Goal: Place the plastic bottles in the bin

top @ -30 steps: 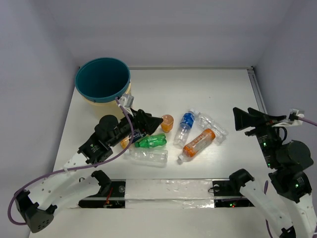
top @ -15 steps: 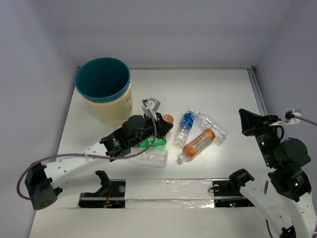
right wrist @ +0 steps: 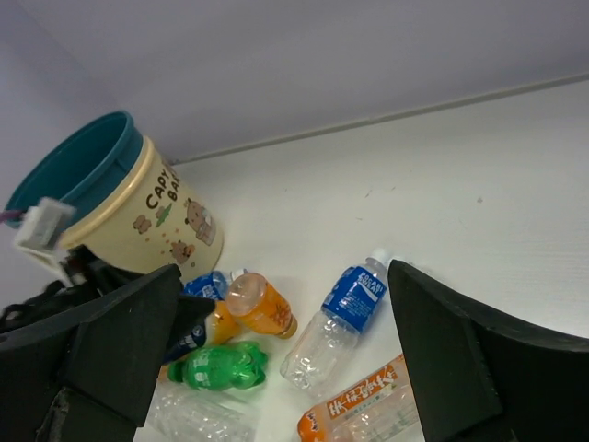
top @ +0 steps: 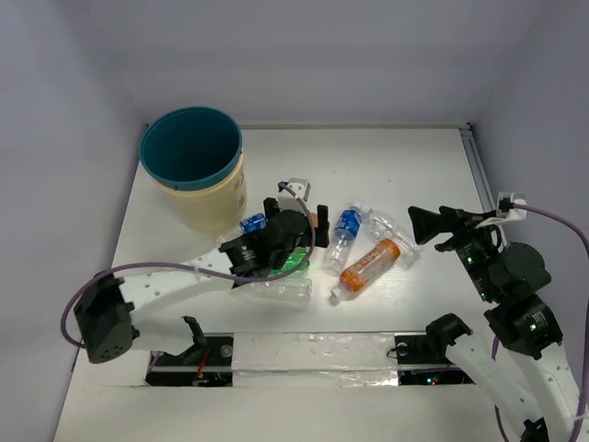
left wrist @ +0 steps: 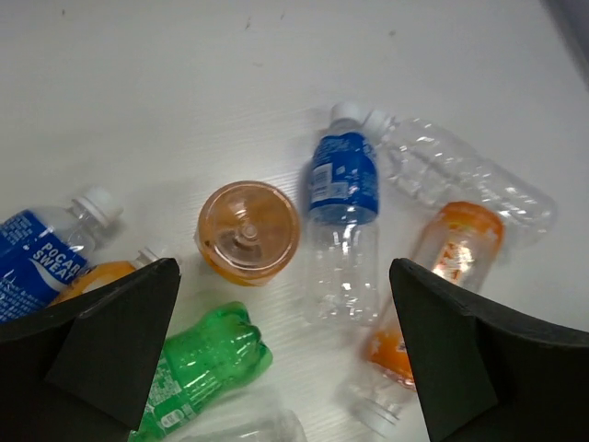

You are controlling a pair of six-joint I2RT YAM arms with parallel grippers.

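Note:
My left gripper lowers its open fingers around the upturned base of the standing orange bottle (top: 314,219) (left wrist: 248,226) next and closes on its sides, since it lies below.
The bin (top: 207,198) stands at the far left, teal inside, cream wall; it also shows in the right wrist view (right wrist: 138,216). Several plastic bottles lie in a cluster mid-table: a green one (top: 293,263), a blue-labelled one (top: 342,235), an orange-labelled one (top: 368,264), a clear crinkled one (top: 398,230) and a clear one (top: 276,291). My left gripper (top: 299,226) hovers open over the cluster; below it lie an orange bottle (left wrist: 248,230), the green one (left wrist: 202,368) and the blue-labelled one (left wrist: 342,230). My right gripper (top: 425,226) is open and empty, right of the cluster.
Another blue-labelled bottle (top: 253,222) and a small orange one (left wrist: 97,276) lie between the bin and the cluster. White walls close the table at the back and both sides. The left arm (right wrist: 37,308) shows at the left of the right wrist view.
My left gripper has moved right and forward from beside the bin to above the bottle cluster. My right gripper has swung left toward the bottles.

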